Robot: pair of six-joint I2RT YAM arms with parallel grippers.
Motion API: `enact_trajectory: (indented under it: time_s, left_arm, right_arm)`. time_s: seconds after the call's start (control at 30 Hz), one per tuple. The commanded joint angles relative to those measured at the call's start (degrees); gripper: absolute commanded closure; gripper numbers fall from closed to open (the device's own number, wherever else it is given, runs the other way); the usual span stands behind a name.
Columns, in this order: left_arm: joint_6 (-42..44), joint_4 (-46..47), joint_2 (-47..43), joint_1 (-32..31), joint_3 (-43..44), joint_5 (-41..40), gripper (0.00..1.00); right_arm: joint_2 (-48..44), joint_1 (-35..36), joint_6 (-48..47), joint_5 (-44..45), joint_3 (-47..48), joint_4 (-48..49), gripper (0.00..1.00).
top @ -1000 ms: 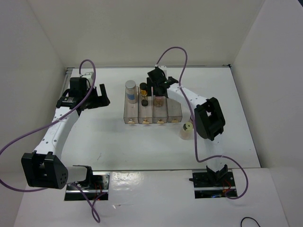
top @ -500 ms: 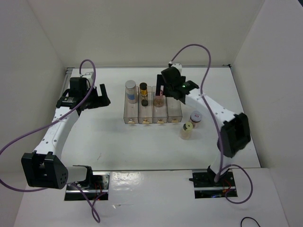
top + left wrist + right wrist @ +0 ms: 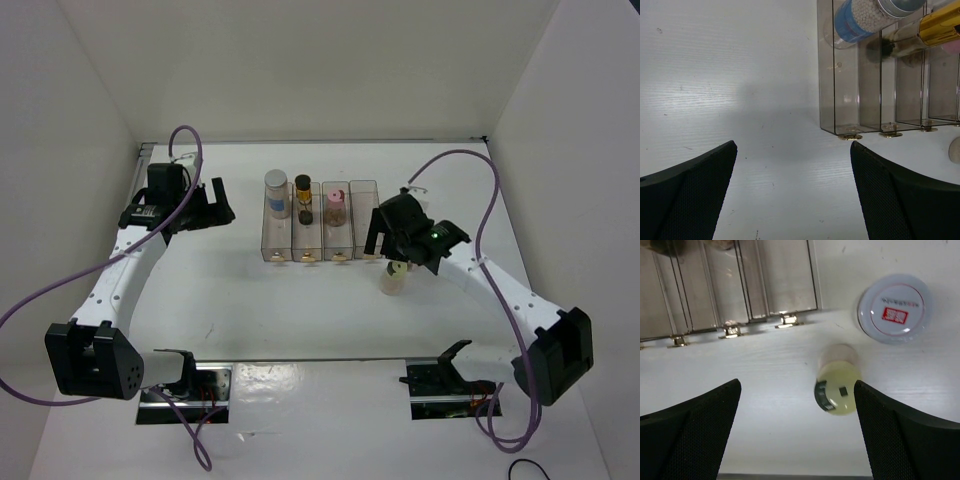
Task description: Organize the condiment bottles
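My right gripper moves down and back next, shifting toward the right in its wrist view onto the yellow-green cap.
The clear rack holds the silver-capped blue-label bottle, the dark gold-band bottle and the pink-capped bottle; its rightmost compartment is empty. The yellow-green-capped bottle stands on the table in front of the rack's right end. My right gripper hovers open above it; in the right wrist view this bottle lies close to the right finger of the open gripper. The white, red-marked lid shows beside it and is hidden in the top view. My left gripper is open and empty, left of the rack.
In the left wrist view the rack is ahead to the right, with the blue-label bottle and the gold-band bottle in it. White walls close in the table at the back and both sides.
My right arm has pulled back from the rack towards the near right, leaving the pink-capped bottle in the third compartment. It now covers the white-lidded bottle in the top view. The left arm has not moved.
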Motion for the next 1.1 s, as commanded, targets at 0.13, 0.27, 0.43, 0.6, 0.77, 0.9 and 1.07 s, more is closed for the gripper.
enact_trajectory:
  time_s: [0.13,0.27,0.43,0.6,0.77,0.9,1.07]
  left_arm:
    - [0.6,2.3,-0.3,0.4,-0.4,2.0,0.0]
    - [0.6,2.3,-0.3,0.4,-0.9,2.5,0.0]
    - [0.6,2.3,-1.0,0.4,-0.9,2.5,0.0]
    - [0.6,2.3,-1.0,0.4,-0.9,2.5,0.0]
    - [0.6,2.3,-1.0,0.4,-0.9,2.5,0.0]
    - [0.6,2.3,-1.0,0.4,-0.9,2.5,0.0]
    - [0.6,2.3,-1.0,0.4,-0.9,2.5,0.0]
  right_arm:
    - [-8.4,-2.8,5.2,-2.7,-5.8,-2.1,0.02]
    - [-7.7,-2.8,6.3,-2.7,-6.4,-2.1,0.02]
    - [-3.5,-2.8,8.2,-3.3,-7.2,-1.6,0.06]
    - [-2.9,-2.8,9.6,-2.7,-9.0,-1.1,0.08]
    - [-2.9,-2.8,9.6,-2.0,-10.1,0.2,0.16]
    - [-0.8,-2.8,9.6,-1.5,-10.1,0.2,0.27]
    - [0.5,-2.8,9.6,-1.0,-10.6,0.8,0.37]
